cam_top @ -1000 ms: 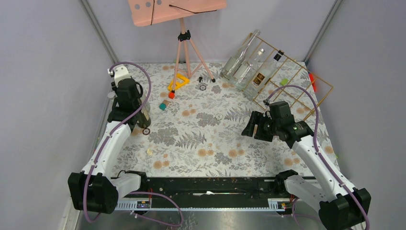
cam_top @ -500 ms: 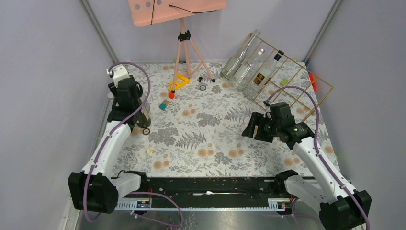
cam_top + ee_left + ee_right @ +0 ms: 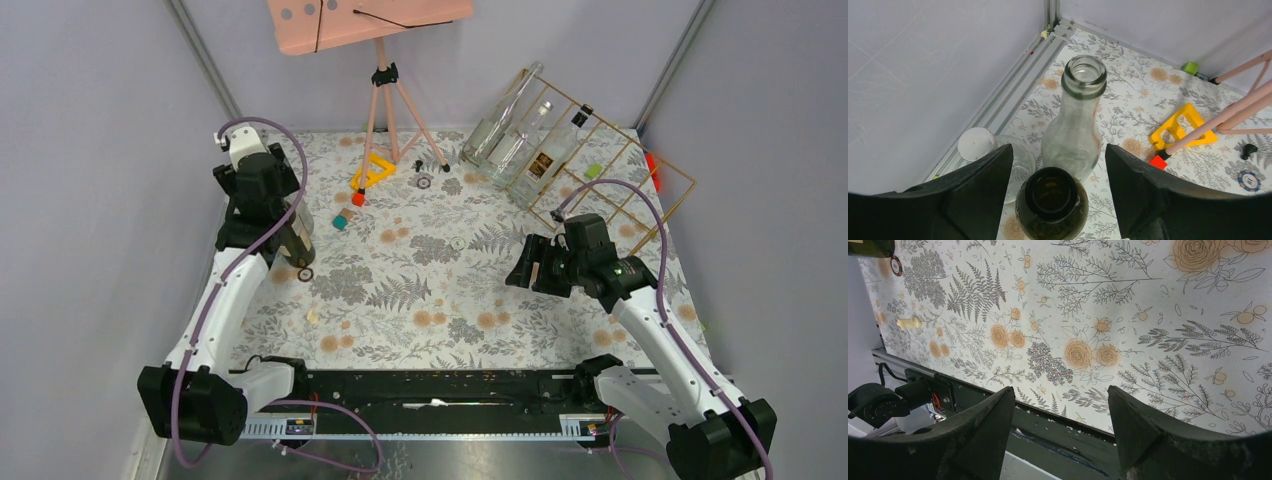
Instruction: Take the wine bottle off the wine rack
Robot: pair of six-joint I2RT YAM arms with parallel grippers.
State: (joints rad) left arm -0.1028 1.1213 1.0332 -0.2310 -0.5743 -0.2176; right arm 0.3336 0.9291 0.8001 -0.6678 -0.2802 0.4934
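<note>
My right gripper moves up and outward onto the black cap [image 3: 582,115] of the labelled clear bottle next, since that end of the clear bottle sticks out past the rack's wire.
The dark green wine bottle [image 3: 1052,197] stands upright on the floral table at the far left [image 3: 298,238], off the gold wire wine rack [image 3: 620,190] at the back right. My left gripper [image 3: 1058,148] hangs open just above the bottle's mouth, one finger on each side and neither touching it. In the top view the left gripper [image 3: 264,188] partly hides the bottle. Three clear bottles [image 3: 525,140] lean in the rack. My right gripper [image 3: 525,265] is open and empty, low over the table in front of the rack [image 3: 1060,390].
A clear empty bottle [image 3: 1075,135] and a glass jar with a white lid [image 3: 977,144] stand right behind the dark bottle, near the left wall. A pink tripod stand [image 3: 385,90], a yellow triangle [image 3: 372,170], a red block [image 3: 357,198] and a teal cube [image 3: 340,222] sit at the back.
My left gripper has opened, let go of the dark bottle's neck and lifted up and back a little. The bottle stays standing. The right arm has not moved.
</note>
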